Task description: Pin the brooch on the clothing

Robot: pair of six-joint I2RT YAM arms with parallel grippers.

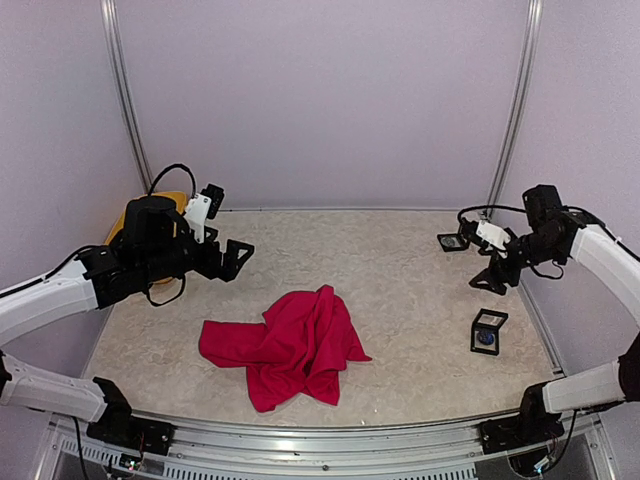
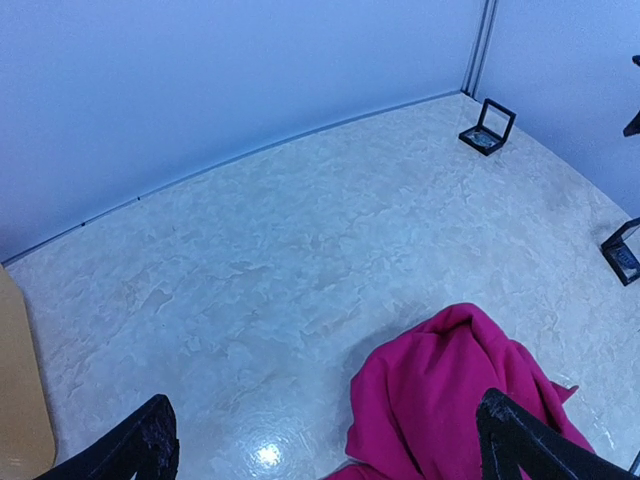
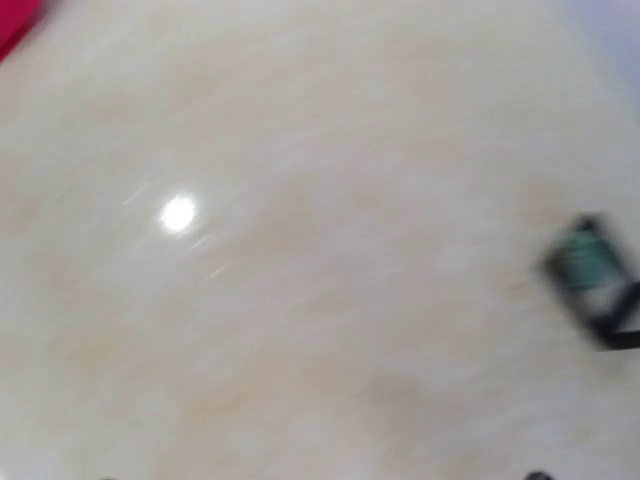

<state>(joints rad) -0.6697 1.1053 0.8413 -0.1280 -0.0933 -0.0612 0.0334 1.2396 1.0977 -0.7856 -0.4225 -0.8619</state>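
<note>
My right gripper moves down next to the black box with the brooch, which lies below, and onto its raised lid [image 1: 491, 319], which stands up beside the brooch.
The clothing, a crimson-pink T-shirt [image 1: 290, 345], lies crumpled on the table's near middle. It also shows in the left wrist view [image 2: 450, 395]. A small open black box [image 1: 488, 332] at the right holds a dark blue round thing, which seems to be the brooch [image 1: 487, 341]. My left gripper [image 1: 236, 256] hovers open and empty, up and to the left of the shirt. Its fingertips [image 2: 152, 440] stand wide apart. My right gripper [image 1: 493, 277] hangs above the table behind the box, empty. Its wrist view is blurred, with only tips at the bottom edge, far apart.
A second small open black box [image 1: 453, 241] stands at the back right; it also shows in the left wrist view [image 2: 487, 127]. A yellow plastic tub [image 1: 168, 204] sits at the back left behind the left arm. White walls and metal posts enclose the table.
</note>
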